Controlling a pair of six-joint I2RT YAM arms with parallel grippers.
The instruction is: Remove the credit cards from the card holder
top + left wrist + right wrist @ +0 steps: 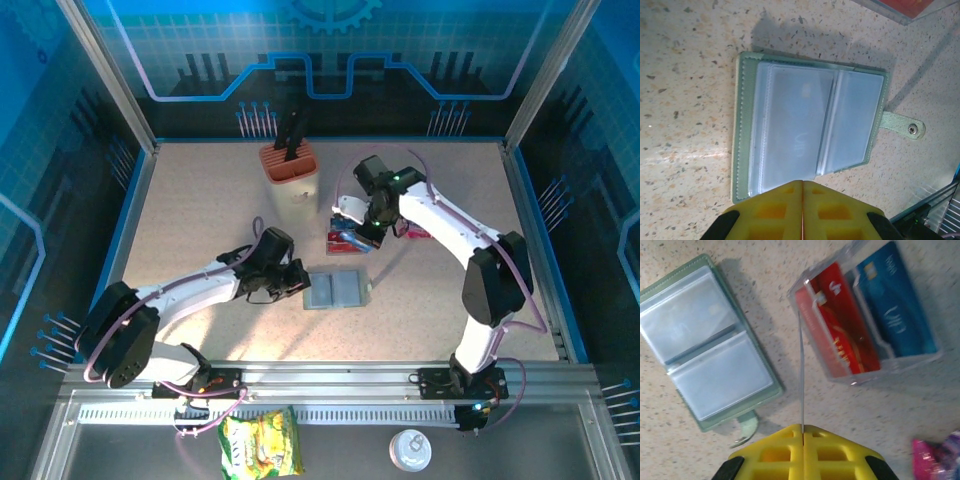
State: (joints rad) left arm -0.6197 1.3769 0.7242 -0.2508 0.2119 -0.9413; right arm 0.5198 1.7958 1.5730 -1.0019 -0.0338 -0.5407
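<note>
The blue card's compartment (344,225) (896,307) is outward and below, so my right gripper will move outward past the red cards, lower the thin card and let it go.
The card holder (335,290) lies open on the table, grey-green with two pale blue-grey panels (805,125). My left gripper (803,182) is shut, its tips at the holder's near edge with nothing visible between them. Over the table beside a clear plastic stand (865,315) my right gripper (802,427) is shut on a thin card (801,370) seen edge-on, upright. Red credit cards (840,325) and a blue one (895,310) lie in the stand. From above, the right gripper (358,226) hangs over the stand (350,243), behind the holder.
An orange-brown pot (290,165) with black utensils stands at the back. A pink-purple snack packet (940,457) lies right of the stand. A yellow-green snack bag (260,445) and a white round lid (410,450) sit in front of the arm rail.
</note>
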